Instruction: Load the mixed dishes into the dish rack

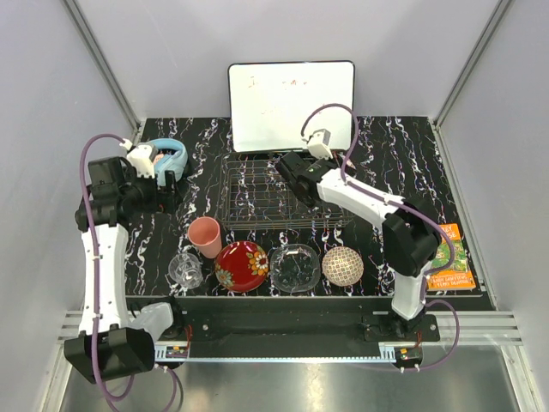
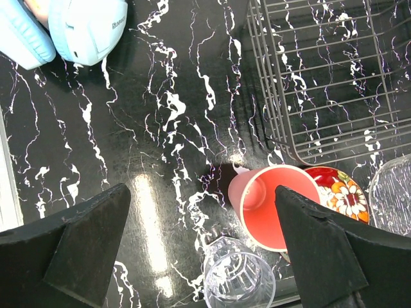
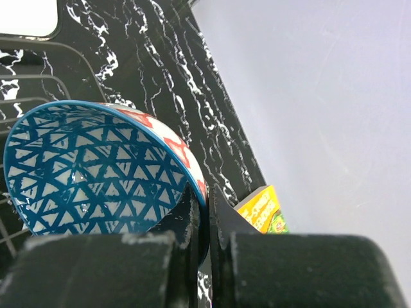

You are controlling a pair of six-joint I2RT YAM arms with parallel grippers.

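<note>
Next, my right gripper should bring the raised bowl down to the rack's wires, which lie below the gripper, to its left in the top view, and release the bowl's rim.
My right gripper (image 3: 204,199) is shut on the rim of the blue patterned bowl (image 3: 90,173) and holds it tilted over the dish rack (image 1: 257,199); in the top view that gripper (image 1: 294,176) hides the bowl. My left gripper (image 1: 167,196) is open and empty, hovering left of the rack. In the left wrist view its jaws (image 2: 200,192) stand wide apart above the pink cup (image 2: 273,205) and the clear glass mug (image 2: 239,276). The pink cup (image 1: 206,236), glass mug (image 1: 186,269), red floral plate (image 1: 242,266), clear glass dish (image 1: 295,268) and beige patterned bowl (image 1: 342,265) sit along the table's front.
Light-blue headphones (image 1: 167,154) lie at the back left. A white whiteboard (image 1: 292,105) leans behind the rack. An orange book (image 1: 450,257) lies at the right edge and shows in the right wrist view (image 3: 260,212). Grey walls close in three sides.
</note>
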